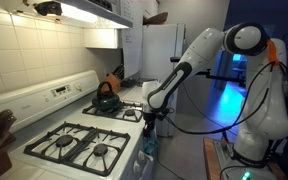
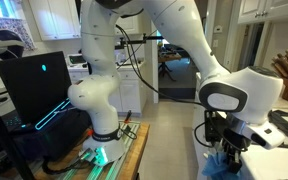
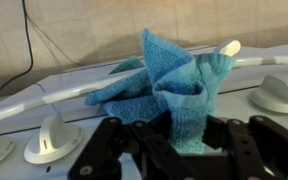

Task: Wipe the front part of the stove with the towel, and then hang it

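Next, with the towel across the oven handle bar, my gripper draws back past it and releases, since the floor side of the white oven handle bar [image 3: 44, 97] lies behind it.
The teal-blue towel [image 3: 174, 85] is bunched up and draped against the white oven handle bar [image 3: 44, 97] on the stove's front. My gripper [image 3: 184, 132] is shut on a fold of the towel; its black fingers press on both sides of the cloth. In an exterior view the gripper [image 1: 150, 118] hangs at the front edge of the white stove [image 1: 44, 100], with the towel [image 1: 149, 140] below it. In an exterior view the gripper [image 2: 227, 138] points down with the towel [image 2: 224, 165] under it.
White control knobs [image 3: 52, 140] [image 3: 279, 95] sit on the stove front on either side of the towel. A dark kettle [image 1: 106, 98] stands on a back burner. A white refrigerator [image 1: 162, 50] is beyond the stove. A laptop [image 2: 34, 85] stands near the arm's base.
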Controlling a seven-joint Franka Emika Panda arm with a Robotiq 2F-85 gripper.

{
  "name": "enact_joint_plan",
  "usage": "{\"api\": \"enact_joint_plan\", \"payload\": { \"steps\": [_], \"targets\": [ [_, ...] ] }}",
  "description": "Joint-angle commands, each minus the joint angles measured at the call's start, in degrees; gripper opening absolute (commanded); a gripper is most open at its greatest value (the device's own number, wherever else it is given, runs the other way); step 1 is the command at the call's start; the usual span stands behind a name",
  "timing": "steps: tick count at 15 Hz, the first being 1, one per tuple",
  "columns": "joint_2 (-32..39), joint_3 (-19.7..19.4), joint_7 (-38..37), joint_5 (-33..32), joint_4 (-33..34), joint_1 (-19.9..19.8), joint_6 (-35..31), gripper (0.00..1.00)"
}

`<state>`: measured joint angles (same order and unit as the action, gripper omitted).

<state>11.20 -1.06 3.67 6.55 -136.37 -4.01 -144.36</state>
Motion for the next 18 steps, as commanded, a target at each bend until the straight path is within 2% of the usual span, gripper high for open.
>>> {"api": "enact_joint_plan", "payload": {
  "steps": [1, 9, 18],
  "targets": [
    [0.47, -0.08, -0.38, 0.91, 0.41, -0.01, 0.45, 0.03],
    [2.63, -0.28, 0.5, -0.36, 1.61, -0.07, 2.15, 0.03],
    [1.46, -0.37, 0.09, -0.75, 0.7, 0.04, 1.52, 0.03]
  ]
}}
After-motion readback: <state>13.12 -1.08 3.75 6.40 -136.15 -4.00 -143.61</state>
